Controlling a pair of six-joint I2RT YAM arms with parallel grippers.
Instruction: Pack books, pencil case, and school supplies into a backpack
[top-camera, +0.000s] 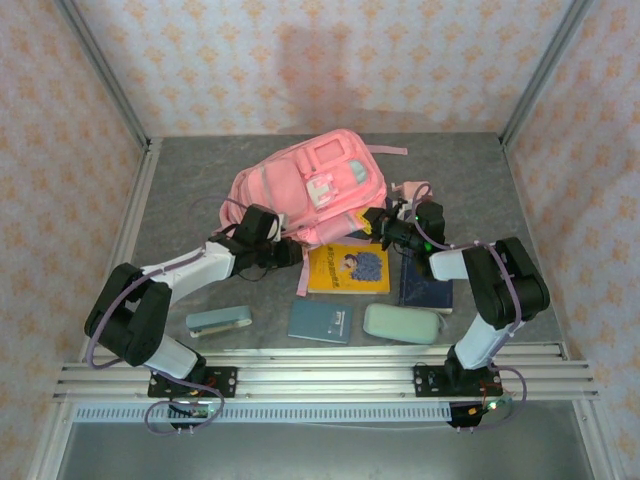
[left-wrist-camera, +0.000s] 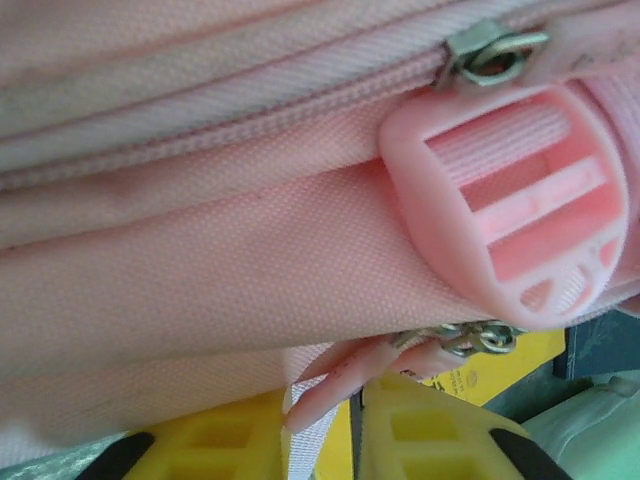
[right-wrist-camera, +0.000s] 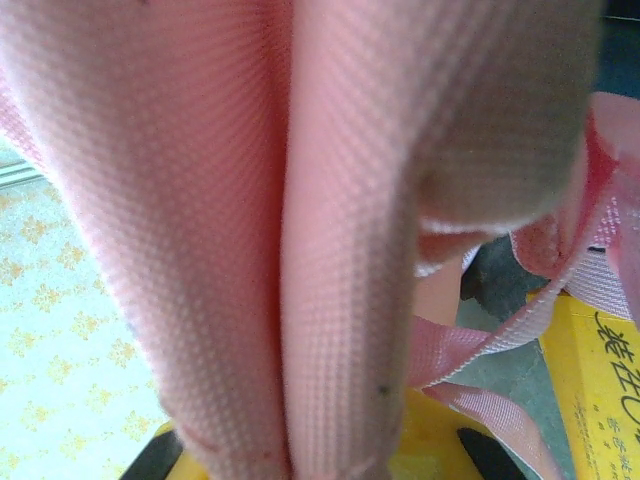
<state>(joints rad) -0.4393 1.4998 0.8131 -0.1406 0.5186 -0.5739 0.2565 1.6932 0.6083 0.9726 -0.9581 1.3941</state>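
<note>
I need to pull the fold outward with my right gripper and let go of it at the backpack's right edge, because that side of the backpack is still drawn in toward my base.
The pink backpack (top-camera: 305, 190) lies at the back middle of the table. My left gripper (top-camera: 290, 250) sits at its near edge; in the left wrist view its yellow fingers (left-wrist-camera: 430, 430) are shut on a pink zip pull tab (left-wrist-camera: 340, 385) and a strip of webbing. My right gripper (top-camera: 380, 225) is at the bag's right side, shut on a thick fold of pink fabric (right-wrist-camera: 340, 250). On the table lie the yellow book (top-camera: 348, 268), a navy book (top-camera: 425, 285), a teal notebook (top-camera: 320, 322), the mint pencil case (top-camera: 400, 323) and the blue-grey stapler (top-camera: 218, 322). The pink sharpener is out of view.
A pink plastic buckle (left-wrist-camera: 510, 210) and a metal zip slider (left-wrist-camera: 490, 50) sit just above the left fingers. Loose pink straps (right-wrist-camera: 500, 340) trail beside the right gripper. The navy book lies right of the yellow one. Patterned walls enclose the table.
</note>
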